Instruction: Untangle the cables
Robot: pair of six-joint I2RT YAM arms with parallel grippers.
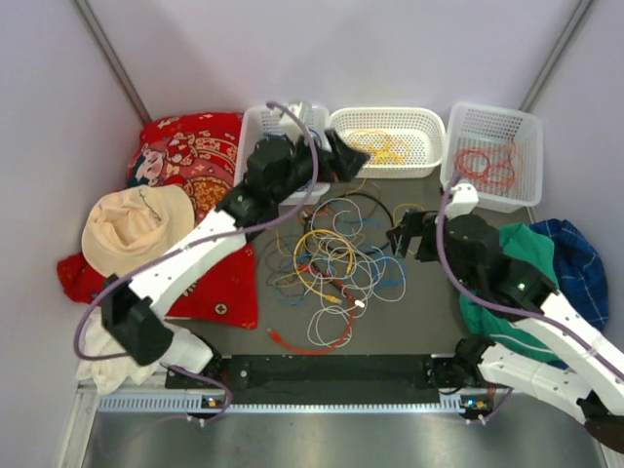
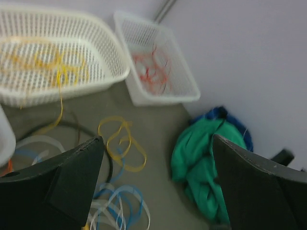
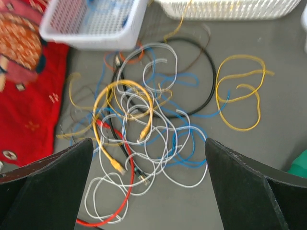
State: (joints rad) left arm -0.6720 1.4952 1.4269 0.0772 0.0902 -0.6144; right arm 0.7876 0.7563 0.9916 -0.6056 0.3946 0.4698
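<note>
The thick yellow cable arches over the white loops, so I should next move my left gripper back and down onto the cable's side nearest the red patterned cloth.
The cables (image 1: 327, 263) lie in a tangled heap of yellow, white, blue, red and black loops mid-table. My left gripper (image 1: 343, 156) is open and empty, above the table in front of the middle basket (image 1: 429, 122), which holds yellow cables (image 1: 382, 146). In the left wrist view the gripper (image 2: 157, 139) hovers over a loose yellow loop (image 2: 122, 143) and blue-white loops (image 2: 117, 203). My right gripper (image 1: 403, 234) is open and empty at the heap's right edge. In the right wrist view it (image 3: 148, 141) hangs above the tangle (image 3: 144, 124); a red cable (image 3: 125, 191) and a yellow plug (image 3: 115, 165) lie between the fingers.
Three white baskets stand at the back: the left one (image 1: 255, 122), the middle one, and the right one (image 1: 526, 127) holding red cables (image 1: 487, 166). A red patterned cloth (image 1: 190, 161) and beige hat (image 1: 132, 224) lie left. Green (image 1: 512, 258) and blue cloth (image 1: 575, 258) lie right.
</note>
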